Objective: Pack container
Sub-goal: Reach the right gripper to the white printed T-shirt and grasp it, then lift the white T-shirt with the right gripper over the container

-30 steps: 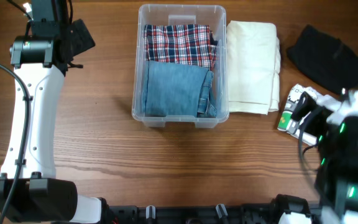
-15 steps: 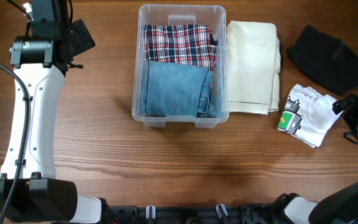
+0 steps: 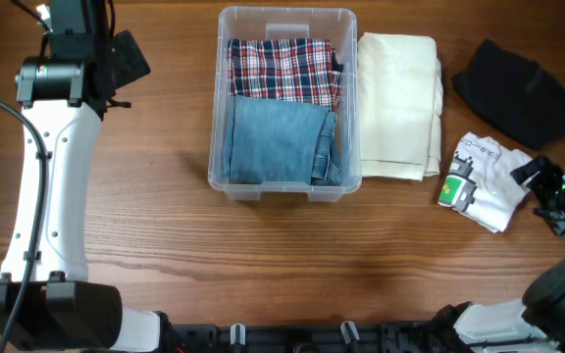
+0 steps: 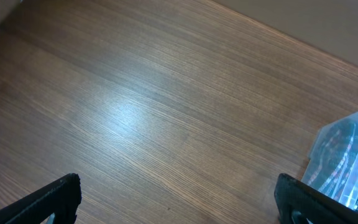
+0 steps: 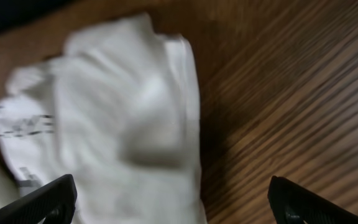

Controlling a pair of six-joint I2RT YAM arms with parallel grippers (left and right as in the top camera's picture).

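I need to slide my right gripper to the left in the overhead view next and close its open fingers around the T-shirt's nearest edge (image 3: 517, 188) (image 5: 169, 190), because it lies on that side.
The clear container (image 3: 216, 98) stands at the back middle of the table. Inside it lie a folded plaid shirt (image 3: 282, 69) and folded blue jeans (image 3: 281, 142). A folded white printed T-shirt (image 3: 484, 178) lies at the right. My right gripper (image 3: 541, 192) is open at that shirt's right edge. In the right wrist view the T-shirt (image 5: 117, 124) lies blurred between and ahead of the open right gripper (image 5: 174, 200). My left gripper (image 4: 182, 199) is open over bare wood, far left of the container (image 4: 353, 155), with nothing in it.
A folded cream cloth (image 3: 398, 103) lies against the container's right side. A black garment (image 3: 514, 90) sits at the back right, behind the T-shirt. The left arm (image 3: 52, 167) stretches along the table's left side.
The right arm came down from above the T-shirt to the shirt's right edge. Its jaws stayed open. The left arm has not moved.
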